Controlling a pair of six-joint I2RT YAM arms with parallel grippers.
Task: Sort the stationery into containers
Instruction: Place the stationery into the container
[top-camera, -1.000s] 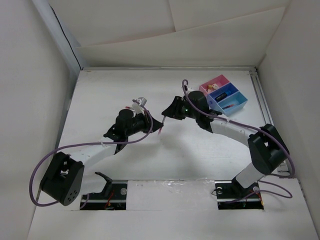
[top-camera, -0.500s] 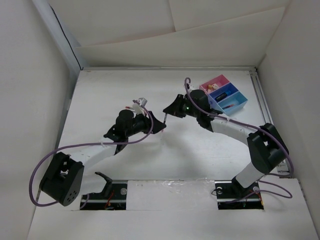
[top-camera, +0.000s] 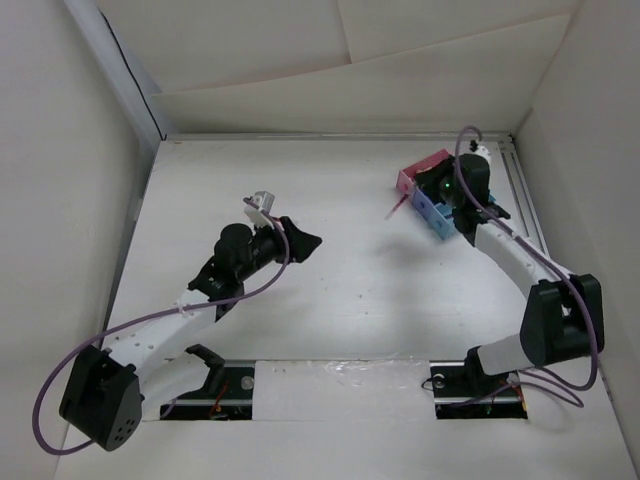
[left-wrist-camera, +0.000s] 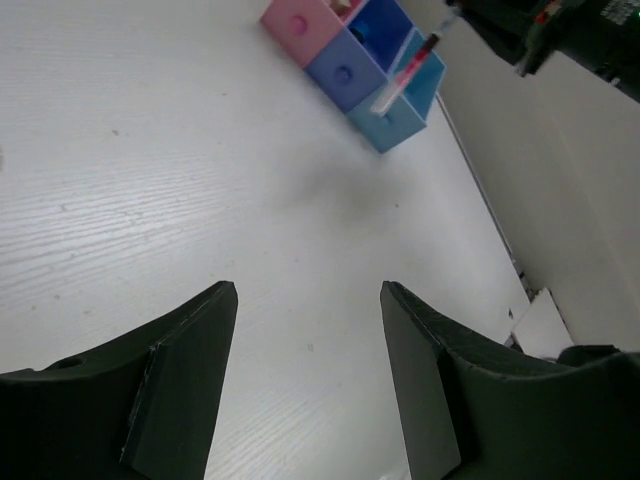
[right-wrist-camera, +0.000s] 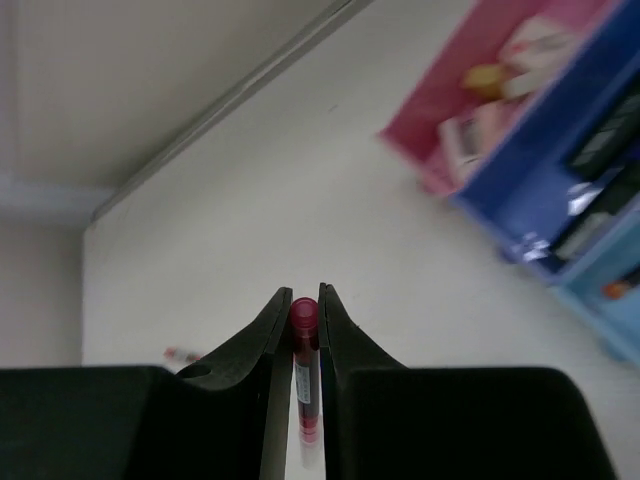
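The robot should move its right gripper to the right in the top view and down over the light blue tray to let go of the pen (top-camera: 397, 207), since another pen is inside.
A thin red pen (right-wrist-camera: 304, 330) with a pink cap sits between the fingers of my right gripper (right-wrist-camera: 304, 295), which is shut on it. From above, that pen (top-camera: 397, 207) sticks out leftward from the right gripper (top-camera: 418, 192), just left of the containers (top-camera: 420, 170). The pink tray (right-wrist-camera: 500, 90), dark blue tray (right-wrist-camera: 585, 150) and light blue tray (right-wrist-camera: 620, 300) hold small items. My left gripper (top-camera: 305, 242) is open and empty over the bare table, and the left wrist view shows its gripper (left-wrist-camera: 308, 290) facing the containers (left-wrist-camera: 345, 72) and the pen (left-wrist-camera: 410, 72).
A small red and white piece (right-wrist-camera: 183, 354) lies on the table, left of the right gripper's fingers. The table's right edge rail (top-camera: 525, 200) and the white side wall run close to the right of the containers. A back wall closes the far side.
The left gripper opened and let go of the pen, then drew back left. The right gripper closed on the pen and carried it right, up to the containers.
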